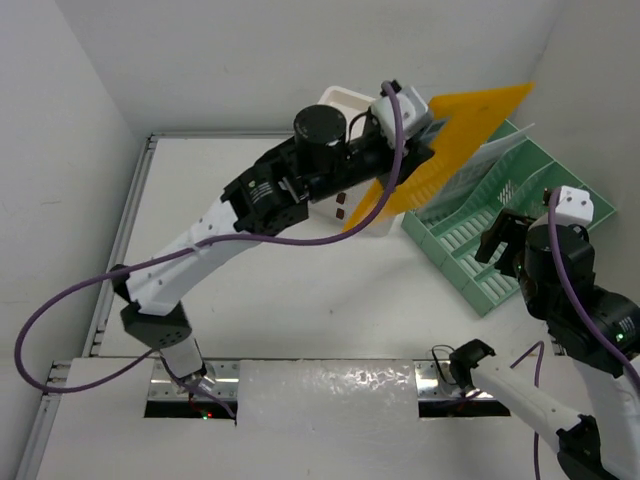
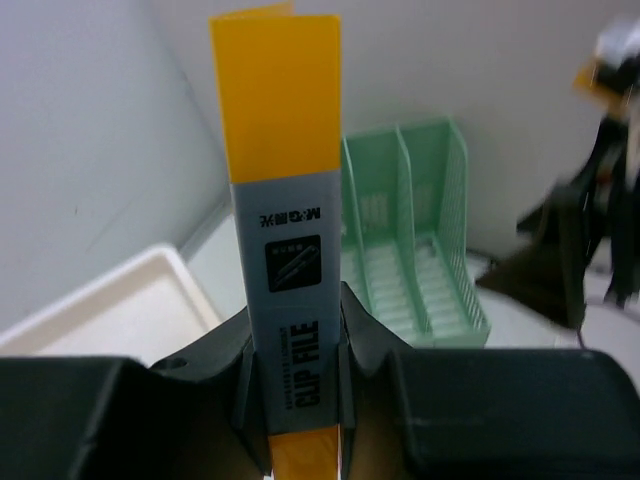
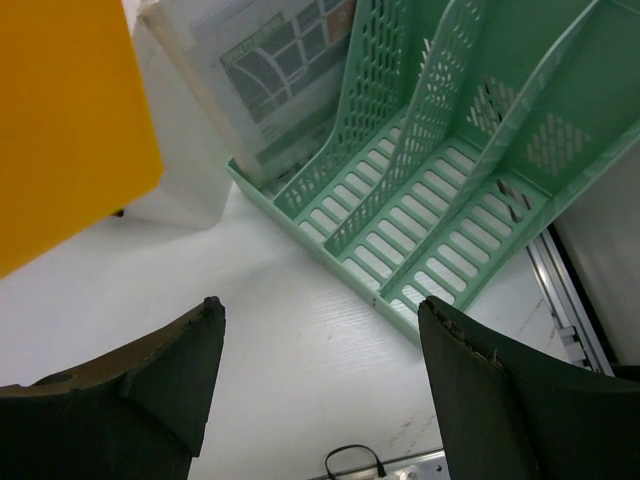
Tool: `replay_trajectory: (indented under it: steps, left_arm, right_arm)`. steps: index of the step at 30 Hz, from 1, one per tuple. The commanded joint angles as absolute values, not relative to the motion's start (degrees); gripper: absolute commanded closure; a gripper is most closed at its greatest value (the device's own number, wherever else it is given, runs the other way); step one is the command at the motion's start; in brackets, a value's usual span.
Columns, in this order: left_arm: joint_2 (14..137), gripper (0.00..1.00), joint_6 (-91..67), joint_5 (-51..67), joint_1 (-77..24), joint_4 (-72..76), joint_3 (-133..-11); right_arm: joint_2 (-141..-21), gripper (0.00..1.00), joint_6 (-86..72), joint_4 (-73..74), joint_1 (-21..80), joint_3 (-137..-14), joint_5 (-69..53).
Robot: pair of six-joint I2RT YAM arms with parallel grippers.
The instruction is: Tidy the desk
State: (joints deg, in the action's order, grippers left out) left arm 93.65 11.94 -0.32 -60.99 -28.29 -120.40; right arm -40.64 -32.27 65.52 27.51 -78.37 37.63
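I should next bring my left gripper over the empty slot (image 1: pixel 463 229) beside the clear folder, below it and to its right in the top view, then lower and release the orange file.
My left gripper (image 1: pixel 425 140) is shut on an orange clip file (image 1: pixel 455 140) and holds it in the air, tilted, at the back-left end of the green file rack (image 1: pixel 490 235). In the left wrist view the file's grey spine label (image 2: pixel 292 300) is clamped between the jaws, and the rack (image 2: pixel 415 240) stands beyond it. My right gripper (image 3: pixel 320 320) is open and empty above the white desk (image 3: pixel 250 330), just in front of the rack (image 3: pixel 450 190). The rack's left slot holds a clear folder with printed paper (image 3: pixel 270 70).
A white drawer box (image 1: pixel 345 105) stands at the back behind the left arm; its top also shows in the left wrist view (image 2: pixel 110 310). Silver rails run along the desk's left edge (image 1: pixel 125 215) and front edge (image 3: pixel 420 468). Walls close in at the back and left.
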Motion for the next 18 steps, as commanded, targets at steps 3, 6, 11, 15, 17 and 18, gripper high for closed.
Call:
replay_trajectory:
  steps: [3, 6, 11, 15, 17, 18]
  left_arm:
    - [106.4, 1.00, 7.5, 0.3, -59.9, -17.3, -138.8]
    - [114.7, 1.00, 6.1, 0.3, -59.0, -14.7, -147.9]
    - [130.6, 1.00, 4.0, 1.7, -58.5, -10.0, -166.3]
    - [136.5, 1.00, 6.2, -2.3, -58.5, -5.2, -167.9]
    - [139.5, 1.00, 7.5, -3.2, -58.1, -2.4, -167.8]
    - [140.4, 1.00, 7.5, -3.3, -57.9, -1.2, -167.8]
  right_arm:
    - [-37.9, 0.25, -32.5, 62.6, 27.6, -73.3, 41.0]
    - [-33.4, 0.28, -32.9, 61.0, 27.6, -68.3, 40.3]
    - [-29.2, 0.29, -31.5, 61.5, 27.6, -60.7, 39.9]
    - [-25.7, 0.29, -28.7, 59.4, 27.6, -57.9, 39.6]
    - [-24.2, 0.30, -27.8, 59.5, 27.6, -57.9, 40.6]
    - [-23.8, 0.30, -27.3, 59.6, 27.6, -58.1, 41.0]
